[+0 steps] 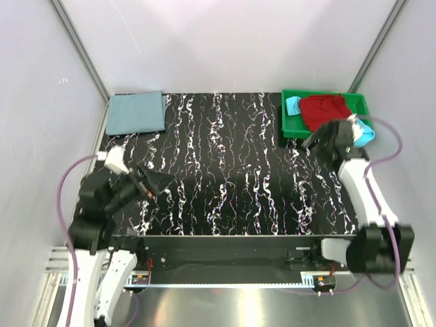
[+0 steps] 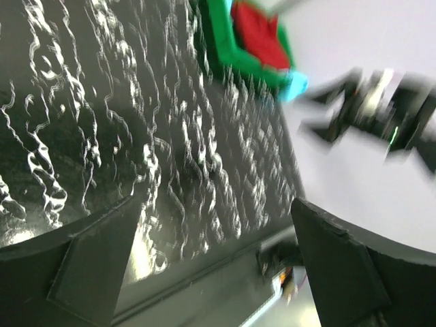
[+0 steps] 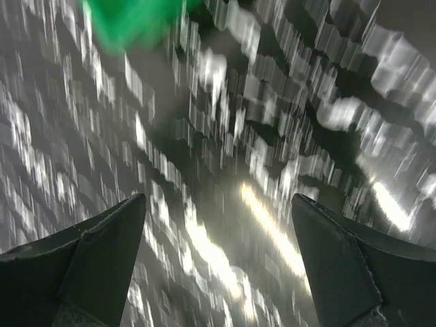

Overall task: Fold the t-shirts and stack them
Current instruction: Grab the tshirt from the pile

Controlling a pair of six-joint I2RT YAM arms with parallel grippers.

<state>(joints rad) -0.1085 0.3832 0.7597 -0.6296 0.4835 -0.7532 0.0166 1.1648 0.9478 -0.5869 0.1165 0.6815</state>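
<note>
The deep red t-shirt [image 1: 323,109] lies over the turquoise cloth [image 1: 293,104], so the robot's right gripper next needs to move outward over the tray and go down to the far edge of the red t-shirt.
A folded dusty grey-blue t-shirt [image 1: 136,112] lies flat at the table's far left corner. A deep red t-shirt [image 1: 323,109] [image 2: 259,30] sits crumpled in the green tray [image 1: 284,116] at the far right. Light turquoise cloth [image 1: 293,104] [image 2: 293,85] pokes out on both sides of the red one. My right gripper [image 1: 313,141] [image 3: 218,266] hovers at the tray's front edge, open and empty over the table. My left gripper [image 1: 158,182] [image 2: 218,272] is raised at the near left, open and holding nothing.
The table top [image 1: 231,157] is black with white marbling. White walls close in on the left, back and right. In the right wrist view a corner of the green tray [image 3: 129,24] shows at the top left, blurred. The left wrist view catches the right arm [image 2: 375,112].
</note>
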